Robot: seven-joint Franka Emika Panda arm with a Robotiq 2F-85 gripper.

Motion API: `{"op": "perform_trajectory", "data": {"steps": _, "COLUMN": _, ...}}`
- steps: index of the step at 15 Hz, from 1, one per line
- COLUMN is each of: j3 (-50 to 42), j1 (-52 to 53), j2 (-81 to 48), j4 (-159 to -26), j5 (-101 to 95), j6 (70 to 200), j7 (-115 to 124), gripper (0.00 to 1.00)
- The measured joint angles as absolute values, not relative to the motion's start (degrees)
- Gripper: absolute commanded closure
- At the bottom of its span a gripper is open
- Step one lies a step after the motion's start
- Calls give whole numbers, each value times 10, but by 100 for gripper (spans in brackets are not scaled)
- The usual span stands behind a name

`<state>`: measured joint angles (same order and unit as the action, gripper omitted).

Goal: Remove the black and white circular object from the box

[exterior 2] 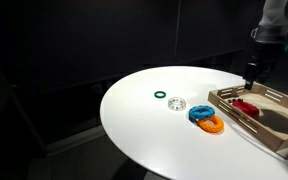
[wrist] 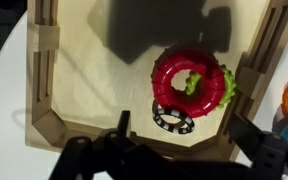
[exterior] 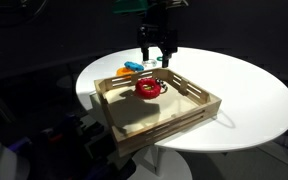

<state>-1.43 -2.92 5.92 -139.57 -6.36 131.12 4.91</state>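
Note:
The robot needs to lower its gripper into the box (wrist: 44, 70) first to reach the black and white ring beside the red ring.
The black and white circular object (wrist: 173, 120) lies flat in the box (wrist: 44, 70), near one wall, its far edge tucked against a red ring (wrist: 192, 82) that has a green piece in its hole. The box is a shallow wooden tray and shows in both exterior views (exterior: 206, 100) (exterior 2: 274, 128). My gripper (wrist: 184, 138) is open and empty, hanging above the box with a finger on either side of the black and white ring. It also shows in both exterior views (exterior: 156, 55) (exterior 2: 251, 76). I can make out the black and white ring in the first exterior view, just to the right of the red ring.
The box stands on a round white table (exterior 2: 144, 130). Outside the box lie a blue ring (exterior 2: 201, 113), an orange ring (exterior 2: 213, 125), a thin green ring (exterior 2: 160, 96) and a small pale round piece (exterior 2: 177, 103). The surroundings are dark.

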Motion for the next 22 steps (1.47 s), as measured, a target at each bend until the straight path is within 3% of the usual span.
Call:
{"op": "perform_trajectory", "data": {"steps": 10, "j3": -14, "j1": -24, "j2": -33, "j4": -1370, "j5": -64, "j6": 1388, "j7": 31, "gripper": 0}}
{"op": "perform_trajectory", "data": {"steps": 13, "j3": -14, "j1": -23, "j2": -52, "j4": -1359, "j5": -65, "j6": 1391, "j7": 30, "gripper": 10}}
{"op": "perform_trajectory", "data": {"steps": 14, "j3": -14, "j1": -23, "j2": -57, "j4": -1355, "j5": -67, "j6": 1392, "j7": 30, "gripper": 9}}
{"op": "perform_trajectory", "data": {"steps": 16, "j3": -14, "j1": -22, "j2": -68, "j4": -1348, "j5": -69, "j6": 1392, "j7": 30, "gripper": 16}}
{"op": "perform_trajectory", "data": {"steps": 22, "j3": -14, "j1": -18, "j2": -88, "j4": -1336, "j5": -71, "j6": 1392, "j7": 30, "gripper": 24}}
